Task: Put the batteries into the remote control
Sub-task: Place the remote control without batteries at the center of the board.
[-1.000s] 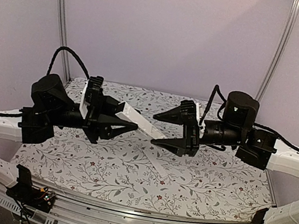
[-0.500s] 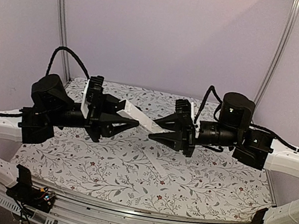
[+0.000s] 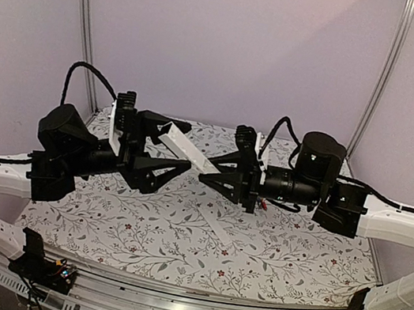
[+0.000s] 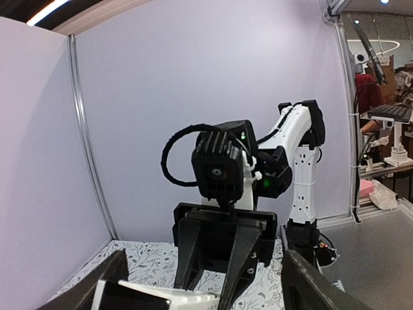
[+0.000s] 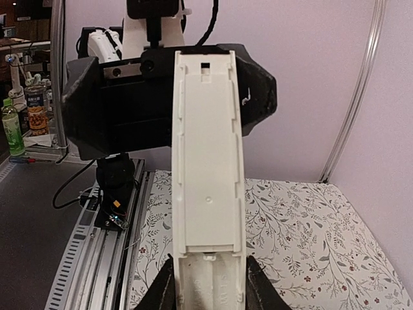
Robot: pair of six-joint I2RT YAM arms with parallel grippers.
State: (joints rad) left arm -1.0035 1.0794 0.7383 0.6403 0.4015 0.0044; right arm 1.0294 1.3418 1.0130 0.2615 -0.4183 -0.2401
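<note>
That part of the tablecloth at its near edge is empty. I need to move my right gripper down and back to let go of the remote control (image 3: 183, 145) there, on the near edge of the tablecloth.
The remote control (image 3: 183, 145) is a long white bar held in the air above the table, tilted down to the right. My right gripper (image 3: 209, 171) is shut on its right end. In the right wrist view the remote control (image 5: 208, 161) runs straight up between the fingers (image 5: 163, 292), its open battery bay at the bottom. My left gripper (image 3: 187, 147) is open, its jaws standing wide on either side of the remote's left end. In the left wrist view the remote control (image 4: 161, 298) lies low between the spread fingers (image 4: 308, 284). The batteries are partly in view, just below the right gripper.
A thin flat white cover strip (image 3: 215, 229) lies on the flowered tablecloth (image 3: 137, 231) below the grippers. Metal frame posts (image 3: 82, 21) stand at the back corners. The right arm's body (image 4: 222, 168) faces the left wrist camera closely.
The right gripper moved left and shut on the remote's right end. The left gripper, which held the remote, then opened wide and let it go.
</note>
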